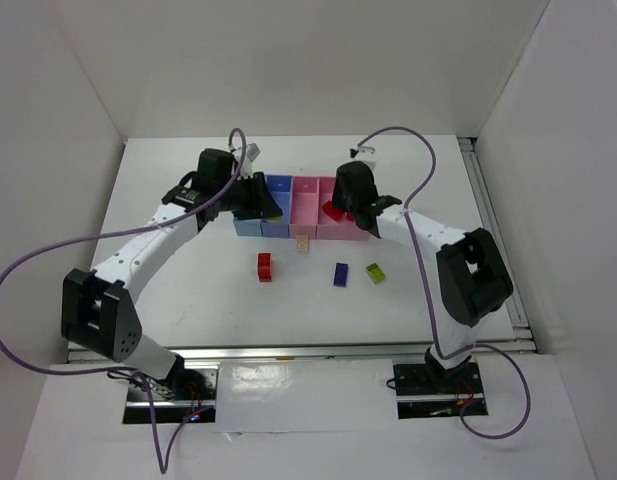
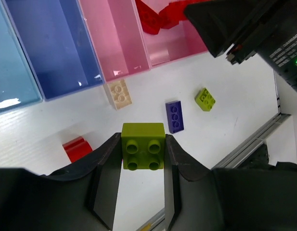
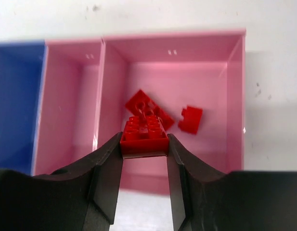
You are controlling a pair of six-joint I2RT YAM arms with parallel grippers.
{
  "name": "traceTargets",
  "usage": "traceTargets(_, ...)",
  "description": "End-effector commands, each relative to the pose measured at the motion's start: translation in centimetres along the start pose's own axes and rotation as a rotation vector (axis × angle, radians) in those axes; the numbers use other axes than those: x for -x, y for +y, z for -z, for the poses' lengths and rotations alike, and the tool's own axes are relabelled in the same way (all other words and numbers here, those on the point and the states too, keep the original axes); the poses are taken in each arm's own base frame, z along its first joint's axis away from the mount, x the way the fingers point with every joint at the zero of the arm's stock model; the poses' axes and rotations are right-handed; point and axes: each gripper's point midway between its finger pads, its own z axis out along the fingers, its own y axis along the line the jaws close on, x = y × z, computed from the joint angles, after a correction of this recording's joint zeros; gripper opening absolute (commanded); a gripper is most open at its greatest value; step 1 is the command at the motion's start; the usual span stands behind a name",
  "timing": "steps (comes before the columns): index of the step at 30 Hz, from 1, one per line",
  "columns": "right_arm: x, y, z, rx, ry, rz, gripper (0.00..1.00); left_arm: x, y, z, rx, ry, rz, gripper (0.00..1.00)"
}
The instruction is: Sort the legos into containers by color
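Note:
My left gripper moves the yellow-green lego outward next, over the darker blue bin (image 2: 52,43), then will open above the bin's rim to let it drop in.
My left gripper (image 2: 142,142) is shut on a yellow-green lego (image 2: 143,153), held above the table in front of the containers (image 1: 288,215). Over the wider pink bin (image 3: 235,96) my right gripper (image 3: 144,140) is shut on a red lego (image 3: 144,134); two more red legos (image 3: 190,119) lie in that bin. Loose on the table are a red lego (image 1: 265,267), a pale tan one (image 1: 302,243), a dark blue-purple one (image 1: 341,274) and a second yellow-green one (image 1: 375,272). The light blue bin (image 2: 8,62), darker blue bin (image 2: 52,43) and narrow pink bin (image 2: 114,38) hold nothing I can see.
White walls enclose the table on the left, back and right. A metal rail (image 1: 288,352) runs along the near edge. Purple cables (image 1: 48,250) loop off both arms. The right arm's wrist (image 2: 264,29) hangs over the pink bins.

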Motion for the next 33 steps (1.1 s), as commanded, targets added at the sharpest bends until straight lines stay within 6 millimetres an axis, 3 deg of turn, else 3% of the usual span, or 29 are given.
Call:
traceTargets(1, 3.8, 0.0, -1.6, -0.043, -0.089, -0.014, 0.46, 1.1, 1.2, -1.3, 0.021, -0.004, 0.032, 0.0)
traceTargets(2, 4.3, 0.2, -1.5, -0.038, -0.099, -0.018, 0.6, 1.7, 1.4, -1.5, 0.025, -0.013, 0.036, 0.0)
traceTargets(3, 4.2, 0.4, -1.5, -0.026, -0.093, -0.007, 0.85, 1.8, 2.0, -2.1, 0.044, -0.008, 0.041, 0.0)
traceTargets(4, 4.2, 0.4, -1.5, -0.026, -0.093, -0.007, 0.91, 2.4, 2.7, -2.3, 0.068, -0.022, 0.035, 0.0)
traceTargets(5, 4.6, 0.7, -1.2, -0.014, -0.099, -0.01, 0.93, 3.3, 2.7, -2.3, 0.083, -0.035, 0.033, 0.0)
traceTargets(10, 6.0, 0.0, 0.2, -0.038, -0.137, -0.013, 0.95, 3.4, 3.7, -4.8, 0.116, 0.01, 0.036, 0.0)
traceTargets(14, 7.3, -0.8, 2.6, -0.03, -0.174, -0.042, 0.93, 4.5, 4.0, -6.3, 0.139, 0.0, 0.038, 0.0)
traceTargets(21, 6.0, -2.7, 6.8, -0.018, -0.171, -0.072, 0.91, 5.5, 7.0, -9.9, 0.273, 0.003, 0.053, 0.01)
traceTargets(22, 6.2, -3.0, 7.3, -0.025, -0.182, -0.075, 0.91, 6.6, 6.6, -10.1, 0.267, -0.012, 0.048, 0.09)
traceTargets(23, 5.4, -3.5, 7.5, -0.033, -0.165, -0.068, 0.91, 6.2, 7.6, -11.2, 0.289, 0.009, 0.055, 0.2)
traceTargets(24, 5.7, -4.1, 8.3, -0.04, -0.172, -0.075, 0.91, 6.0, 7.4, -11.8, 0.286, 0.02, 0.04, 0.42)
traceTargets(28, 5.4, -5.0, 9.7, -0.044, -0.161, -0.083, 0.91, 6.8, 6.7, -12.5, 0.282, 0.024, 0.023, 0.87)
traceTargets(30, 5.0, -4.8, 10.0, -0.026, -0.137, -0.076, 0.91, 6.9, 6.1, -12.3, 0.283, 0.014, 0.012, 0.98)
traceTargets(33, 3.0, -5.2, 10.5, -0.022, -0.071, -0.063, 0.91, 7.8, 5.2, -10.6, 0.31, -0.022, -0.004, 1.0)
